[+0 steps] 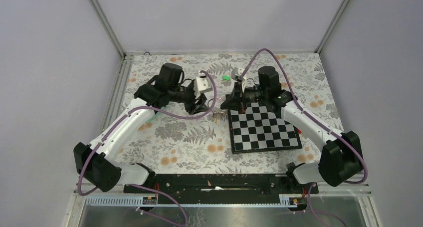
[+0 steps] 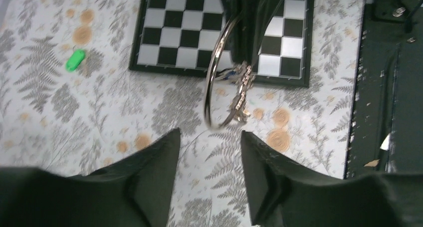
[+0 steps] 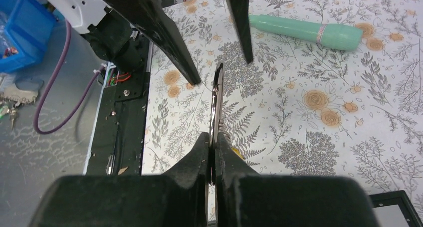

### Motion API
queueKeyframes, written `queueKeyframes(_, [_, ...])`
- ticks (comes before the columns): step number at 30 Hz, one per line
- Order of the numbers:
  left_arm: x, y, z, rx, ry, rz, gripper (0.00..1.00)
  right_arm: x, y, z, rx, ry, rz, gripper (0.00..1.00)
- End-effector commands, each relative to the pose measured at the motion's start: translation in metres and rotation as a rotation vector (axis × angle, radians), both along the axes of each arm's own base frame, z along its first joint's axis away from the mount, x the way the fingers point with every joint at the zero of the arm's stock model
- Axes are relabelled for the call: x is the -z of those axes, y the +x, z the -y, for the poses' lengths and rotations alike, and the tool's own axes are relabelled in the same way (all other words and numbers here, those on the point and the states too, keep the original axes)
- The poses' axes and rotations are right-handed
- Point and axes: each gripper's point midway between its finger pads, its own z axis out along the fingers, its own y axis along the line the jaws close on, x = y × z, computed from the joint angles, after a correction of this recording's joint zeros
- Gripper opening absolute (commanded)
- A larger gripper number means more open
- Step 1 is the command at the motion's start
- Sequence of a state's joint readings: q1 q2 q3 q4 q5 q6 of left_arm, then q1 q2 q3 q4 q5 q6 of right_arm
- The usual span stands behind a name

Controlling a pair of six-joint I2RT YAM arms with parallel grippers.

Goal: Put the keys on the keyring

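My right gripper holds the keyring [image 3: 217,100] and will next go to its left in the top view, down toward the clear tabletop [image 3: 275,149] beside the chessboard, and let the keyring go.
My right gripper [image 3: 212,137] is shut on the thin silver keyring [image 3: 217,100], holding it on edge above the floral table. A yellow key head [image 3: 237,153] peeks out beside its fingers. In the left wrist view the keyring [image 2: 215,72] hangs from the right gripper's dark fingers [image 2: 244,27], with small keys bunched at its side. My left gripper [image 2: 209,134] is open and empty, its jaws just short of the ring's lower edge. A small green oblong thing [image 2: 76,59] lies on the table, a short way behind the grippers; it also shows in the top view [image 1: 226,78]. The black-headed key is out of view.
A chessboard [image 1: 264,129] lies right of the grippers. A long teal stick [image 3: 309,31] lies on the table beyond the left gripper. A blue bin [image 3: 20,27] sits off the table's edge. The black base rail [image 1: 214,182] runs along the near edge.
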State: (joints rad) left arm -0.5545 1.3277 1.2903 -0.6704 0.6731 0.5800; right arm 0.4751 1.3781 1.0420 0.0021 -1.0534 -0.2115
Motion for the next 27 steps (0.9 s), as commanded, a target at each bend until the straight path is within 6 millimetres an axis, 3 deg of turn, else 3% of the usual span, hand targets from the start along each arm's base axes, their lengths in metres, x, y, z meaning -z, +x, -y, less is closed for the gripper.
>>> queueKeyframes(1, [-0.020,0.000,-0.027,-0.036,-0.043,0.072,0.60,0.002,0.010,-0.015,0.020,0.053,-0.051,0.00])
queueKeyframes(6, [-0.011,-0.004,-0.059,-0.103,0.058,0.106,0.77,0.036,-0.013,-0.048,-0.078,-0.007,-0.112,0.00])
queueKeyframes(9, [-0.003,-0.005,-0.071,-0.139,0.098,0.111,0.81,0.056,-0.024,-0.067,-0.134,-0.033,-0.162,0.00])
queueKeyframes(12, [0.009,-0.007,-0.080,-0.164,0.131,0.103,0.82,0.072,-0.020,-0.077,-0.137,-0.028,-0.248,0.00])
queueKeyframes(20, [0.045,-0.015,-0.091,-0.182,0.186,0.053,0.85,0.130,0.023,-0.094,-0.033,-0.112,-0.426,0.03])
queueKeyframes(27, [0.075,-0.016,-0.100,-0.188,0.247,0.033,0.88,0.167,0.074,-0.079,0.120,-0.157,-0.520,0.15])
